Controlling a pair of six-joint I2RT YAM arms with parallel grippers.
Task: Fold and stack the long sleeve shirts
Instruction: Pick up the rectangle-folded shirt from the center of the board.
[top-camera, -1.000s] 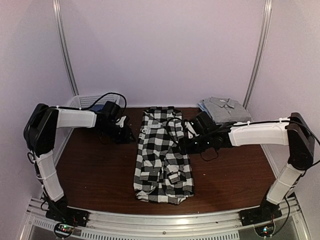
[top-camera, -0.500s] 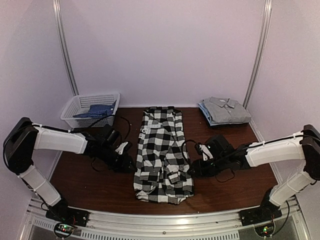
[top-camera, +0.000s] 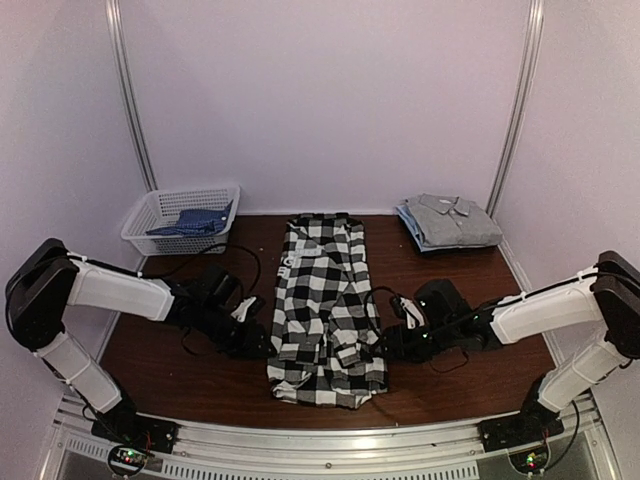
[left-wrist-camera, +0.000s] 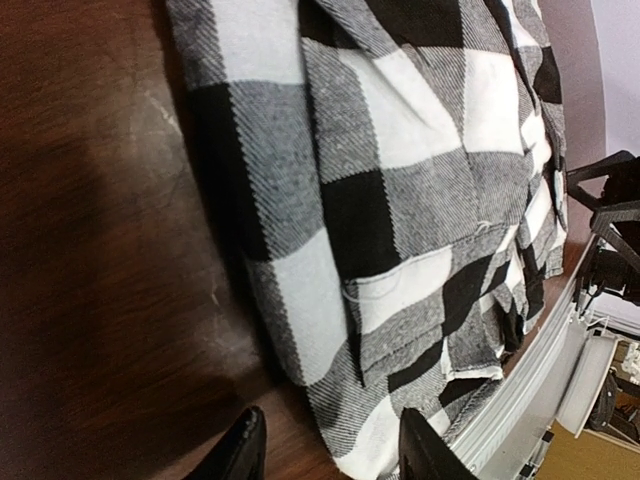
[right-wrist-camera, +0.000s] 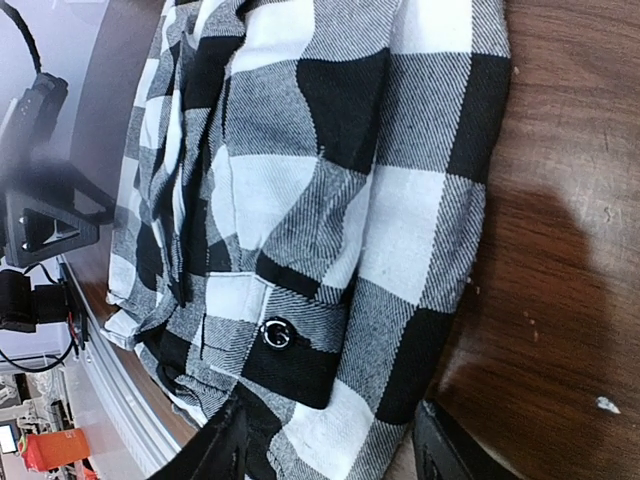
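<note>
The left gripper slides to the right in the top view next and closes on the shirt's edge, since the edge lies just beside my fingers there.
The black-and-white checked shirt (top-camera: 325, 300) lies in the middle of the table, folded lengthwise into a long strip, collar end far. My left gripper (top-camera: 262, 340) is low at its left edge near the hem. In the left wrist view it (left-wrist-camera: 330, 455) is open, with the shirt's edge (left-wrist-camera: 400, 250) between the fingers. My right gripper (top-camera: 385, 345) is low at the right edge. In the right wrist view it (right-wrist-camera: 340, 450) is open astride the checked cloth (right-wrist-camera: 330, 200) by a buttoned cuff (right-wrist-camera: 275, 333). A folded grey shirt (top-camera: 448, 218) lies back right on a light blue one.
A white basket (top-camera: 150, 205) at the back left holds a crumpled blue shirt (top-camera: 195, 220). The brown table (top-camera: 470, 290) ends at a metal rail (top-camera: 330, 445) along the near edge. Cables trail from both wrists.
Both arms have moved from the far half of the shirt toward the near end, along its two sides. They now sit lower by the hem. The shirt has not visibly moved.
</note>
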